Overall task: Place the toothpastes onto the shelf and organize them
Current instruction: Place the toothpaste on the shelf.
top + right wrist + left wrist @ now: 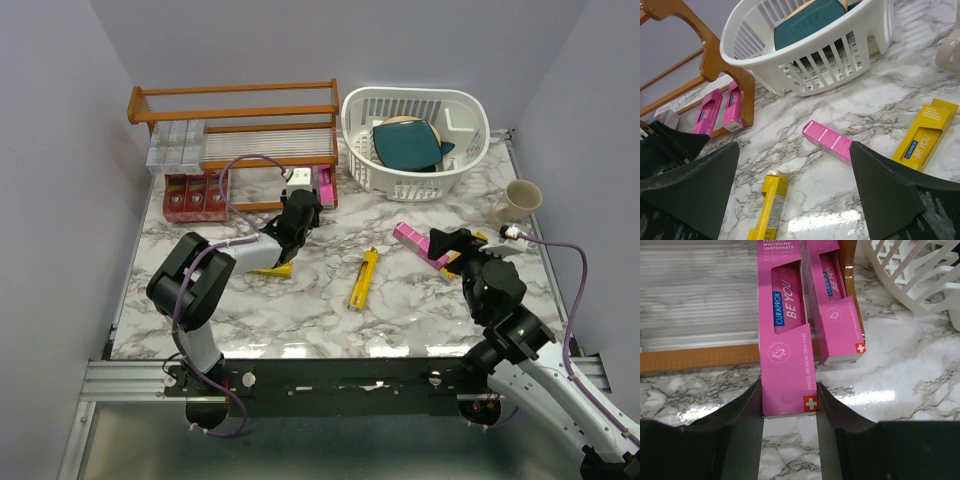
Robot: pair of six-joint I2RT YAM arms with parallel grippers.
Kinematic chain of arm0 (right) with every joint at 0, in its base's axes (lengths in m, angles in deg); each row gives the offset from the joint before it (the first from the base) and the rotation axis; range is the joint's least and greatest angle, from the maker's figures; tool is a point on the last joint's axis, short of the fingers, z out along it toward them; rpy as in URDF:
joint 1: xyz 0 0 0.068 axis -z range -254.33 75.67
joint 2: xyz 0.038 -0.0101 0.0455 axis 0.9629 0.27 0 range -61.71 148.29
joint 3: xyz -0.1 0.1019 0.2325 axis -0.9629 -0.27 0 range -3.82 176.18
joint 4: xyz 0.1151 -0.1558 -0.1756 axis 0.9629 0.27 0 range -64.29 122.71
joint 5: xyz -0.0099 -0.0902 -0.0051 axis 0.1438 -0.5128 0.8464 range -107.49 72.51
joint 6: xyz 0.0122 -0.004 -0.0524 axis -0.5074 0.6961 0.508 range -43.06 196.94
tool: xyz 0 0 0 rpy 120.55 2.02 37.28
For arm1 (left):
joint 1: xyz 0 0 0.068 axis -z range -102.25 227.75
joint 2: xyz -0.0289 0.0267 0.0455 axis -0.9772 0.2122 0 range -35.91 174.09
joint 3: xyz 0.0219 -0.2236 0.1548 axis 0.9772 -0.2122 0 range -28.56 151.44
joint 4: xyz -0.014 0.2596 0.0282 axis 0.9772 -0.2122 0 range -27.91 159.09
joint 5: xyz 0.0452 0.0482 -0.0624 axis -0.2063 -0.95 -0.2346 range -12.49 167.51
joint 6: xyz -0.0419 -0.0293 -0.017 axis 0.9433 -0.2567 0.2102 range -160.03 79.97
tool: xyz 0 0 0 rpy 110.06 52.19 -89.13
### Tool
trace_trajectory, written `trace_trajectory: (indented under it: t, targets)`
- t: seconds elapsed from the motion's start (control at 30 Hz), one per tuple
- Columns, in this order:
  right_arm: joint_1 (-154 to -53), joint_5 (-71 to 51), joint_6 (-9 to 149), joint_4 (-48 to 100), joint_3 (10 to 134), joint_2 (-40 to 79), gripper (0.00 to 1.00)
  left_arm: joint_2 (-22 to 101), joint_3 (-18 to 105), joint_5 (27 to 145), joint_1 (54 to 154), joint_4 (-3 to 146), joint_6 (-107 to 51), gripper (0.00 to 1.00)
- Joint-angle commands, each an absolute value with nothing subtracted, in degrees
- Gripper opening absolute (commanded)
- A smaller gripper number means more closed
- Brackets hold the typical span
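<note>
Next, my left gripper will push outward and slightly down to release the magenta-pink carton beside the second pink one, since the magenta-pink carton's near end juts well past the shelf's front bar (690, 357).
The shelf (235, 100) stands at the back left, with silver-grey toothpastes (178, 142) on its slatted tier and red ones (192, 195) below. My left gripper (300, 212) (789, 410) is shut on the near end of a magenta-pink carton (787, 340) whose far end reaches over the shelf's front rail (690, 357), beside a second pink carton (837, 310) (325, 186). My right gripper (447, 255) (795, 150) hangs open and empty over the table. Below it lie a pink carton (827, 141) (415, 243) and two yellow cartons (770, 205) (922, 137).
A white slotted basket (415, 135) (805, 60) holding a teal item stands right of the shelf. A cream cup (515, 203) sits at the right edge. Another yellow carton (280, 268) lies under my left arm, and one (363, 278) lies mid-table.
</note>
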State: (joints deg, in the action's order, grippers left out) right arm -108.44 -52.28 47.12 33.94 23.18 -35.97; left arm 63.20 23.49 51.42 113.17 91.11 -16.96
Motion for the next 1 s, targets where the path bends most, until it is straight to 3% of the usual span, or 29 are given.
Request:
trace_trajectory:
  t: [0.0,0.7,0.8,0.97]
  targets:
    - [-108.26,-55.11,48.29,33.27,22.28,-35.87,1.00,67.09,28.65,53.78,111.50,96.33,-19.29,0.19]
    - [-108.26,-55.46,48.99,32.56,21.93,-34.73,1.00,76.15,39.20,53.78,109.65,89.75,-17.80,0.20]
    - [-108.26,-55.46,48.91,32.65,21.93,-34.81,1.00,75.98,39.29,53.87,109.65,89.30,-17.53,0.24]
    - [-108.26,-55.55,48.99,32.65,21.93,-34.73,1.00,75.80,38.76,54.66,109.57,89.65,-17.44,0.37]
